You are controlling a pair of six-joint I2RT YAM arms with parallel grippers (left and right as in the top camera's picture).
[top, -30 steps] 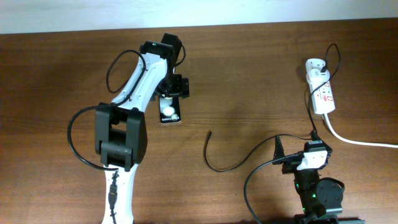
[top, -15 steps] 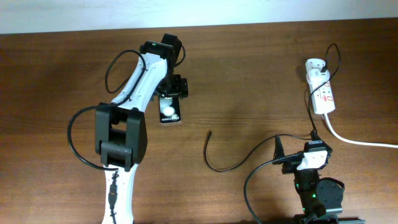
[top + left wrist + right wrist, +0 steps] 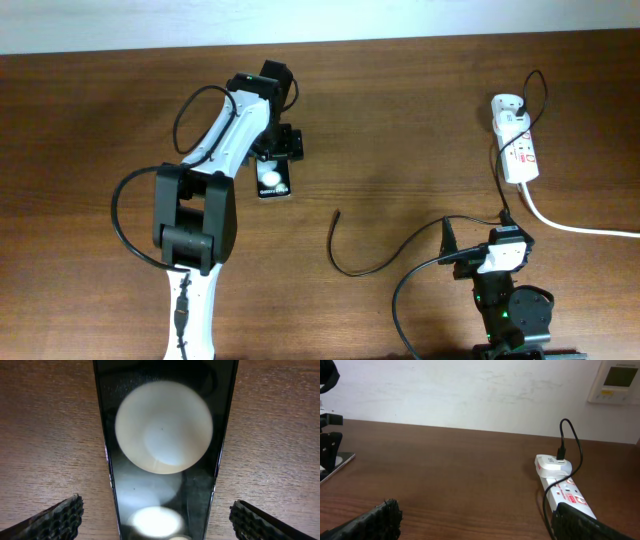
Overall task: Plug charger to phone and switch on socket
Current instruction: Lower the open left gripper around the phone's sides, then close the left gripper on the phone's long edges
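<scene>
Next, my left gripper moves down onto the black phone [image 3: 272, 181] [image 3: 160, 522] and closes its open fingers against both long edges, since the phone lies flat below it.
The black phone [image 3: 272, 181] lies flat on the wooden table, its glossy screen showing white round spots; it fills the left wrist view [image 3: 165, 445]. My left gripper [image 3: 276, 146] hovers over the phone's far end, open, its fingers either side of the phone [image 3: 160, 522]. The thin black charger cable [image 3: 345, 255] curls on the table, its loose tip [image 3: 338, 212] right of the phone. Its white adapter [image 3: 505, 104] sits in the white socket strip [image 3: 518, 145], which also shows in the right wrist view [image 3: 562, 487]. My right gripper [image 3: 485, 522] is open and empty near the front edge.
The strip's thick white cord [image 3: 570, 226] runs off to the right. Black robot cables [image 3: 415, 275] loop beside the right arm base [image 3: 505, 295]. A white wall [image 3: 470, 390] stands behind the table.
The left gripper has shifted slightly down toward the phone's far end. The right arm, cable and phone have not moved.
</scene>
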